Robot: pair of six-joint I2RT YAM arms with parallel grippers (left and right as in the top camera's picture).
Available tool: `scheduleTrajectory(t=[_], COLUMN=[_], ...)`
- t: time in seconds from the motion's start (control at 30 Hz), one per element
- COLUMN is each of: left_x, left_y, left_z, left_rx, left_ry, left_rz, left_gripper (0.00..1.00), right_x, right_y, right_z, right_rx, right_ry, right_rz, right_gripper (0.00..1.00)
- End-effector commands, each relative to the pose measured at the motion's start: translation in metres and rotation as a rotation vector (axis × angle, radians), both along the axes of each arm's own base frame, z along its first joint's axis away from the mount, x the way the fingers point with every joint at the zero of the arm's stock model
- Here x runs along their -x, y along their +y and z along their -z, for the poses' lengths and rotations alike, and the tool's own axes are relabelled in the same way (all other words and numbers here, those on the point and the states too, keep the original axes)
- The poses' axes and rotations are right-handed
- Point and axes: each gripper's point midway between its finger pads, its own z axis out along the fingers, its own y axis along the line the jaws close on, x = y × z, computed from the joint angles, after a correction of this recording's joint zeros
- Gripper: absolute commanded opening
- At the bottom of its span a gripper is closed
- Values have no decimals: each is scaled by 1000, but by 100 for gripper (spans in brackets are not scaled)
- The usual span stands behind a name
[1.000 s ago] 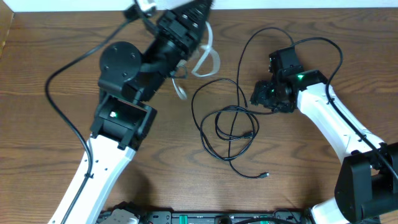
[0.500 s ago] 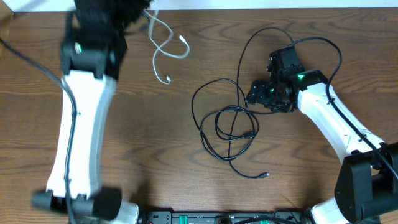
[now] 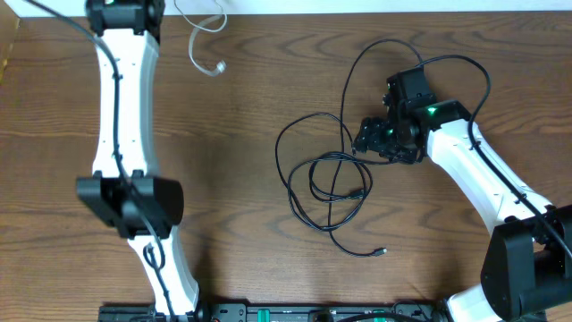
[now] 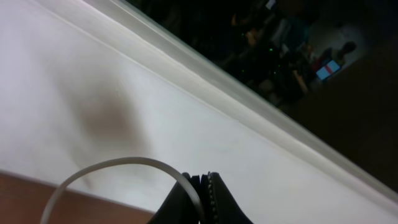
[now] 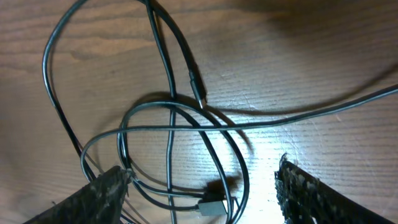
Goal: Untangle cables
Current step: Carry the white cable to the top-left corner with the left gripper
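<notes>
The robot next needs to lower its left gripper and swing it left in the overhead view, toward the table's far corner, where bare wood lies clear of the looped black cables (image 3: pixel 326 183).
The short white cable (image 3: pixel 204 46) hangs over the table's back edge, left of centre, its plug (image 3: pixel 217 67) just over the wood. In the left wrist view my left gripper (image 4: pixel 204 182) is shut on this white cable (image 4: pixel 118 164); the overhead view cuts the gripper off at the top edge. The black cables (image 3: pixel 326 183) lie looped together mid-table, one loose plug (image 3: pixel 382 252) toward the front. My right gripper (image 3: pixel 366 139) hovers open over the tangle's right side. In its wrist view the fingers (image 5: pixel 99 198) straddle crossed black cables (image 5: pixel 177 124) and a grey plug (image 5: pixel 211 207).
The left arm (image 3: pixel 121 116) stretches from the front edge to the far left corner. The right arm (image 3: pixel 474 170) reaches in from the right, with its own thick black wire (image 3: pixel 465 63) arching behind it. A white wall (image 4: pixel 93 93) lies past the table's back edge.
The left arm swung from the middle to the far left, pulling the white cable away from the black tangle. The right gripper stayed over the tangle.
</notes>
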Motion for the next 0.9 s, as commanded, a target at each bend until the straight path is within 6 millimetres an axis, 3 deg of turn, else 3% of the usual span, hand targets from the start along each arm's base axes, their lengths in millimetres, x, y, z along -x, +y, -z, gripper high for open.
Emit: scheduleTrajectory(t=[0.0,0.13,0.27,0.37,0.4,0.5,0.57,0.73,0.87], left_x=[-17,-40,-51,-44,-38,-20,-7,23,35], left_y=[16,54,134,206,229,290,324,383,399], left_z=[10,44,94,124,132,151,159,160,165], left_rx=[-70,-129,-280,-421,-476,-581,-607,-592,-583], left_ry=[-39,-28,66,150,181,259,292,321,352], left_rz=[-16,-77,-284,-453,-502,-589,-623,-709,-724], left_gripper=[8,8,8,11,16,74,91,92,93], right_x=[5,12,14,14,14,14,14,14,14], right_y=[5,5,4,4,4,4,4,4,4], right_z=[1,3,4,4,4,4,4,4,4], right_rx=[6,16,19,19,19,21,21,21,21], right_ry=[9,35,47,46,46,45,43,45,45], right_rz=[-50,-58,-59,-59,-59,-58,-58,-58,-58], right_gripper=[73,74,75,76,78,80,81,83,83])
